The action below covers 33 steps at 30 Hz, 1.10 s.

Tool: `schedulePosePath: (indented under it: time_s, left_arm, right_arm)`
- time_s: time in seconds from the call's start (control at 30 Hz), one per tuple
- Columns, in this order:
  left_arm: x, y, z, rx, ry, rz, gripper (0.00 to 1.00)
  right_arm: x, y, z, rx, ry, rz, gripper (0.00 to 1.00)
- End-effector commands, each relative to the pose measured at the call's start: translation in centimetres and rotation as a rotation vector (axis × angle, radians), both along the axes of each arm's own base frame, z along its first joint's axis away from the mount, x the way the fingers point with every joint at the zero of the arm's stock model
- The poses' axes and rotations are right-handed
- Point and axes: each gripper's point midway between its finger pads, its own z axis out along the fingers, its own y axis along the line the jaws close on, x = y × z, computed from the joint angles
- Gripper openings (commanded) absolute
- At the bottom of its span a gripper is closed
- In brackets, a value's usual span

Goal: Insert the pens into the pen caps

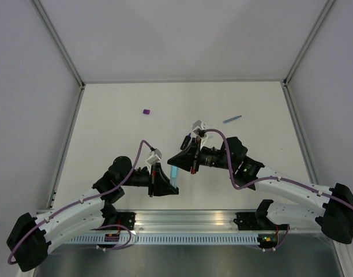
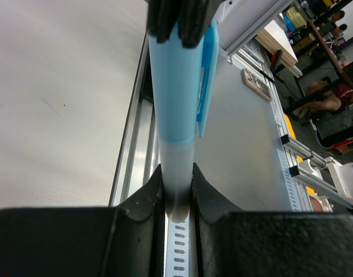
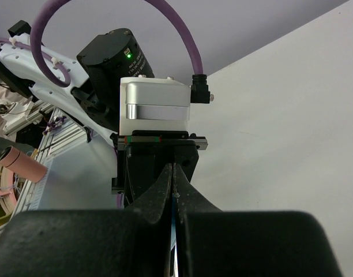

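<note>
My left gripper will next move outward and down to the open, bare table there and release the light-blue highlighter (image 1: 174, 175).
My left gripper (image 1: 169, 186) is shut on the pale barrel of the light-blue highlighter (image 1: 174, 175), held above the near part of the table. In the left wrist view my left gripper (image 2: 176, 173) clamps the barrel (image 2: 175, 144). The light-blue cap (image 2: 177, 86), with a clip, sits over the barrel's far end. My right gripper (image 1: 179, 160) is shut on that cap, and its black fingertips (image 2: 171, 20) show at the top. In the right wrist view my right gripper (image 3: 173, 173) pinches a thin blue sliver (image 3: 175, 222). A purple cap (image 1: 146, 111) and a thin blue pen (image 1: 232, 119) lie farther back. A black pen with a purple end is partly in view beside my right gripper.
The white table (image 1: 107, 133) is bounded by grey walls on three sides. An aluminium rail (image 1: 188, 222) runs along the near edge between the arm bases. The two grippers stand tip to tip just behind it.
</note>
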Motion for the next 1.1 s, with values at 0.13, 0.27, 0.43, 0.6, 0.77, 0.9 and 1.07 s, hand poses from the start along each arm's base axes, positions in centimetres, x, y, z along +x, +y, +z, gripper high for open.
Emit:
schedulePosePath:
  time_s: [0.13, 0.27, 0.43, 0.6, 0.77, 0.9, 1.07]
  left_arm:
    - [4.8, -0.5, 11.2, -0.244, -0.328, 0.209, 0.02]
    - [5.7, -0.9, 11.1, -0.228, -0.324, 0.234, 0.02]
    - [6.9, -1.3, 10.8, -0.202, -0.32, 0.269, 0.02]
    - [7.0, -1.5, 10.3, -0.19, -0.325, 0.258, 0.02]
    - [7.0, -1.5, 9.1, -0.167, -0.306, 0.254, 0.02]
    - [7.2, -1.6, 8.7, -0.148, -0.289, 0.262, 0.02]
    - [10.0, -1.7, 5.9, -0.011, -0.169, 0.383, 0.02]
  right_arm:
    - [-6.4, -2.0, -10.3, -0.258, 0.252, 0.226, 0.0]
    - [-7.2, -1.9, -10.4, -0.239, 0.271, 0.258, 0.0]
    - [-8.7, -1.3, -10.9, -0.253, 0.296, 0.301, 0.0]
    - [-7.9, -1.7, -10.8, -0.263, 0.259, 0.232, 0.0]
    - [-6.3, -2.2, -7.2, -0.216, 0.171, 0.132, 0.0]
    - [-4.6, -3.7, -4.5, -0.203, 0.115, -0.007, 0.02]
    - [-0.2, -7.3, -2.7, -0.226, 0.085, -0.338, 0.18]
